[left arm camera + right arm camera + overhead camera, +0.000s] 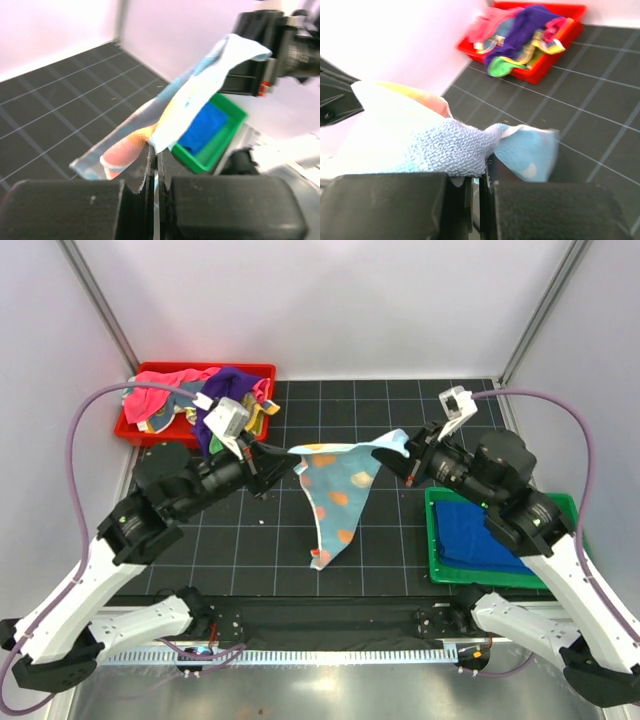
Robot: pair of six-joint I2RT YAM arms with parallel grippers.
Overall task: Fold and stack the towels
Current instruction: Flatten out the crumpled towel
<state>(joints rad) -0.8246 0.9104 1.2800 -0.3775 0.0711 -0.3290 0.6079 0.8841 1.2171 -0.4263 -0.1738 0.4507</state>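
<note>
My right gripper holds the towel's corner and should release it outward and down at the mat's far edge, since that bare part lies below and outward.
A light blue polka-dot towel [340, 485] hangs in the air over the middle of the mat, stretched between both grippers, its lower corner drooping toward the mat. My left gripper [280, 454] is shut on its left corner; the towel [165, 112] runs away from the jaws in the left wrist view. My right gripper [412, 456] is shut on its right corner [455, 145]. A folded royal blue towel [478, 532] lies in the green tray [500, 575]. Several loose towels [210, 400], pink, purple and teal-and-yellow, fill the red tray [140, 432].
The black gridded mat [250, 540] covers the table. The red tray stands at the back left, the green tray at the right front. White walls close in the back and sides.
</note>
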